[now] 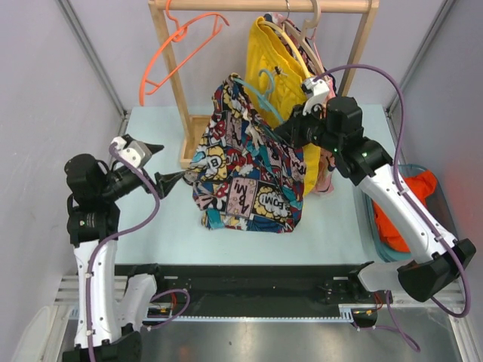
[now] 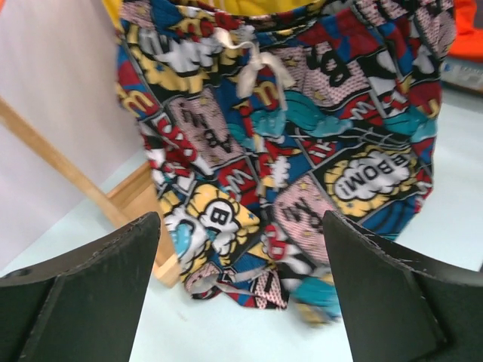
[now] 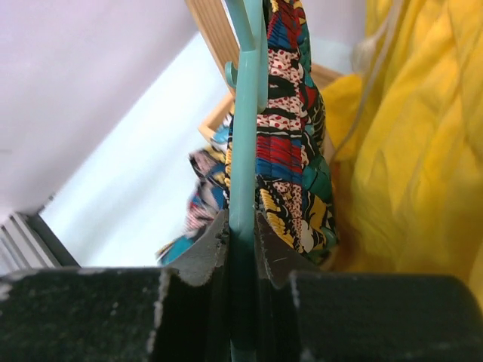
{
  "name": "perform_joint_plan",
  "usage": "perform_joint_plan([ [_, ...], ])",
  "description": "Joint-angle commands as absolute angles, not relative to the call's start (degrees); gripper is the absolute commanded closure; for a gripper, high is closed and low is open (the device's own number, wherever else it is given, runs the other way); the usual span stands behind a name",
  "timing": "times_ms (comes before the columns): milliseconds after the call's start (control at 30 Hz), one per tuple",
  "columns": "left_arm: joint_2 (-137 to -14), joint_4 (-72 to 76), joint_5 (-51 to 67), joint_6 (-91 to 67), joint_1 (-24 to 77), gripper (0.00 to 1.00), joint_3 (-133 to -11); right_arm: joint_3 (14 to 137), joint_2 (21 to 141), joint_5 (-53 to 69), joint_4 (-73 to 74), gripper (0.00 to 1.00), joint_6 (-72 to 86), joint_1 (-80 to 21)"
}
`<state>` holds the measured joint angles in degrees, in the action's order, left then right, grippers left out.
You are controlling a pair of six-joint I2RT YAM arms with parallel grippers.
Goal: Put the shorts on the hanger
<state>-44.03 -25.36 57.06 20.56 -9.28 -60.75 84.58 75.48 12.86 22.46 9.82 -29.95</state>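
My right gripper holds the teal hanger [image 1: 262, 96], and the hanger's hook is empty. My right gripper next needs to move up and outward to the bare bar of the rack beside the yellow shorts and release the hanger there.
The comic-print shorts [image 1: 249, 170] hang draped over the teal hanger [image 1: 262, 96] in front of the rack, their lower hem resting on the table. My right gripper [image 1: 293, 130] is shut on the hanger. In the right wrist view the hanger's teal bar [image 3: 243, 136] is clamped between the fingers at my right gripper [image 3: 241, 234], with the shorts [image 3: 290, 151] folded over it. My left gripper [image 1: 170, 162] stands open just left of the shorts, holding nothing. In the left wrist view the shorts [image 2: 287, 151] and their white drawstring [image 2: 253, 64] fill the space beyond my left gripper [image 2: 241, 302].
A wooden rack [image 1: 170, 83] stands at the back with an orange hanger [image 1: 185, 49] and yellow shorts [image 1: 275, 60] on its rail. Pink-and-white shorts [image 1: 326, 162] hang behind the right arm. A bin [image 1: 441, 200] holding orange cloth sits at the right. The rack's base [image 2: 136, 204] lies left of the shorts.
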Motion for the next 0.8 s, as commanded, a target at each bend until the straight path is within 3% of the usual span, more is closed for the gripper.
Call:
perform_joint_plan([
  [0,-42.8,-18.8,47.4,9.2,-1.9,0.08,-59.9,89.7,76.5,8.8,14.0,1.0,16.4,-32.6],
  [100,-44.1,-16.6,41.5,0.8,6.7,0.07,-62.2,90.6,77.2,-2.2,12.2,1.0,19.9,-37.2],
  [167,-45.0,-12.9,38.9,-3.5,12.0,0.0,-63.3,91.5,78.2,-5.8,11.9,1.0,21.0,-39.5],
  [267,-47.9,-9.9,34.3,-8.4,18.2,0.0,-65.7,91.0,78.5,-7.6,10.3,1.0,20.7,-42.6],
  [500,-56.0,-1.4,27.9,-27.4,22.1,0.17,-71.2,89.4,78.1,-17.6,4.1,1.0,15.6,-48.6],
  [600,-57.2,-0.4,26.0,-27.9,23.6,0.18,-72.5,91.0,79.5,-24.4,0.5,1.0,13.3,-48.4],
  [767,-56.0,-1.7,25.8,-25.8,23.7,0.18,-71.3,97.2,84.2,-22.9,-2.5,1.0,14.2,-42.3],
])
